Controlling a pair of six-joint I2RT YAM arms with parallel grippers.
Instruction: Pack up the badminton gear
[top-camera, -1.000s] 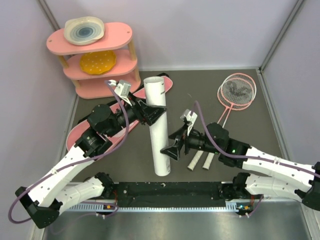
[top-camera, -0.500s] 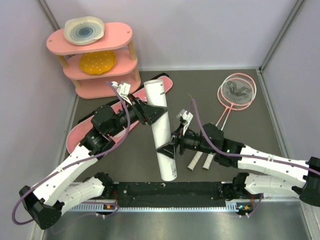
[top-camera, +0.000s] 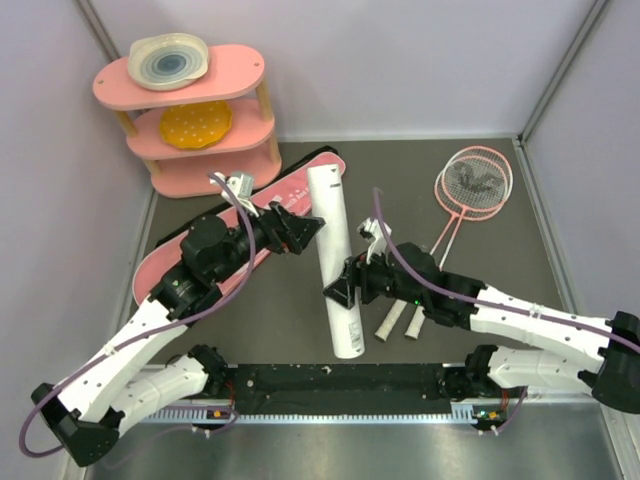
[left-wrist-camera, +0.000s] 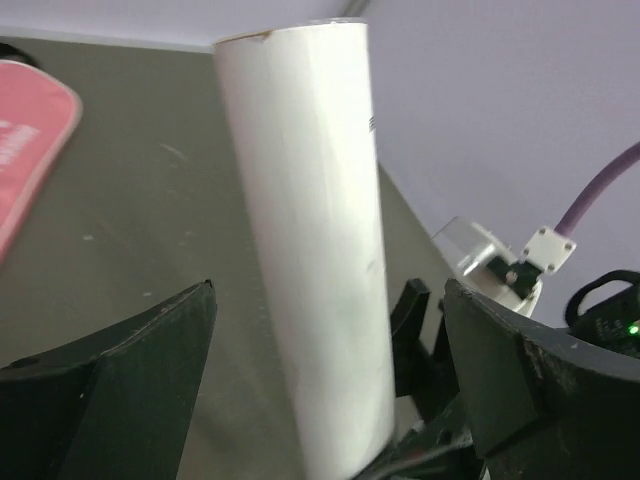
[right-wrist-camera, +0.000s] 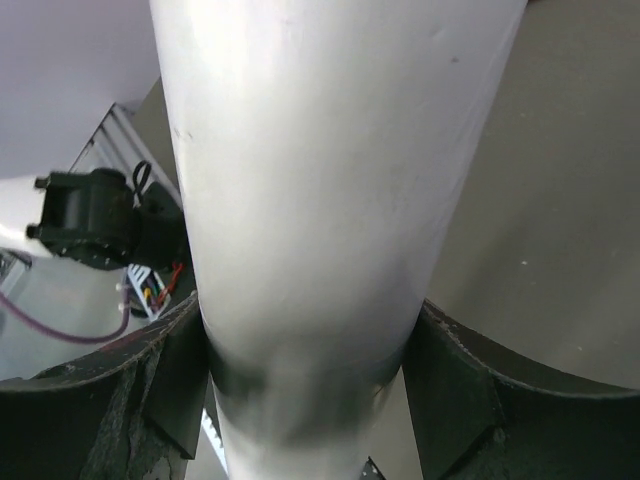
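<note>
My right gripper carries the white tube (top-camera: 338, 265) outward and down toward the racket heads next. It then releases the tube on the clear tabletop beside them, since that patch is empty.
The white tube (top-camera: 338, 265) runs lengthways down the middle of the table. My right gripper (top-camera: 341, 290) is shut on its lower half; in the right wrist view both fingers press the sides of the tube (right-wrist-camera: 320, 150) around the right gripper (right-wrist-camera: 310, 385). My left gripper (top-camera: 303, 226) is open at the tube's upper left. In the left wrist view the tube (left-wrist-camera: 310, 230) stands between the spread fingers of the left gripper (left-wrist-camera: 330, 385) with gaps on both sides. The pink racket bag (top-camera: 160, 262) lies under the left arm. Two pink rackets (top-camera: 475, 182) lie at the right.
A pink three-tier shelf (top-camera: 240, 75) with a grey plate (top-camera: 168, 60) and a yellow plate (top-camera: 195, 122) stands at the back left. The rackets' white handles (top-camera: 398, 322) lie just right of the tube. The bag's end (left-wrist-camera: 25, 150) shows in the left wrist view.
My left gripper has opened and let go of the tube. My right gripper has closed on the tube, whose near end has swung to the right.
</note>
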